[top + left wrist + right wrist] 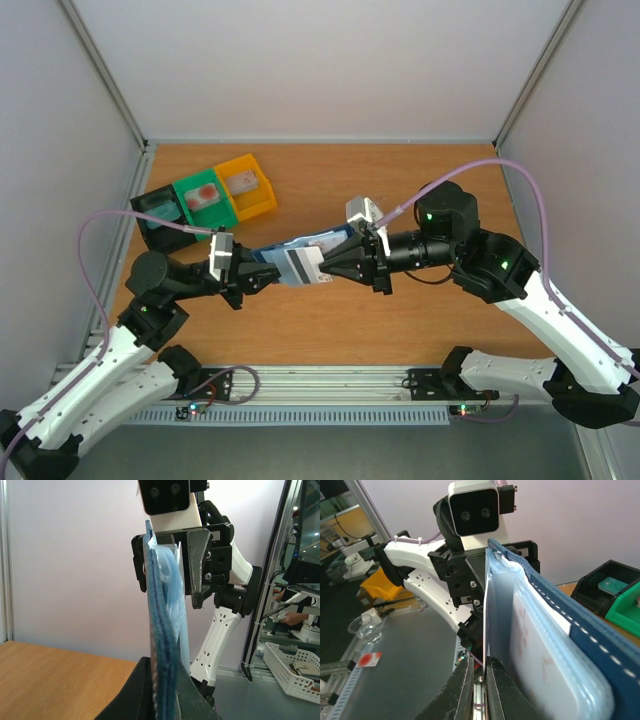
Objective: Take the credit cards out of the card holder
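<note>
My left gripper moves away from the striped card and down next. It releases the card holder [300, 245] on the bare tabletop, which lies open below this gripper.
Both arms hold the card holder [300, 245] in the air above the middle of the table. It is navy outside with pale blue clear pockets. My left gripper [256, 280] is shut on its left end; in the left wrist view the holder [162, 625] stands edge-on between the shut jaws [164, 669]. My right gripper [326, 266] is shut on a pale credit card with a dark stripe [300, 266] that sticks out of the holder. In the right wrist view this card [485, 610] is edge-on between my fingertips [481, 675]. Another pale card with reddish marks [535, 640] sits in the holder's [585, 640] clear pocket.
Three small bins stand at the back left: black [158, 212] with a teal card, green [205, 197] with a red-marked card, yellow [247, 186] with a pale one. The black bin [605, 580] and green bin [626, 609] also show in the right wrist view. Grey walls enclose the table.
</note>
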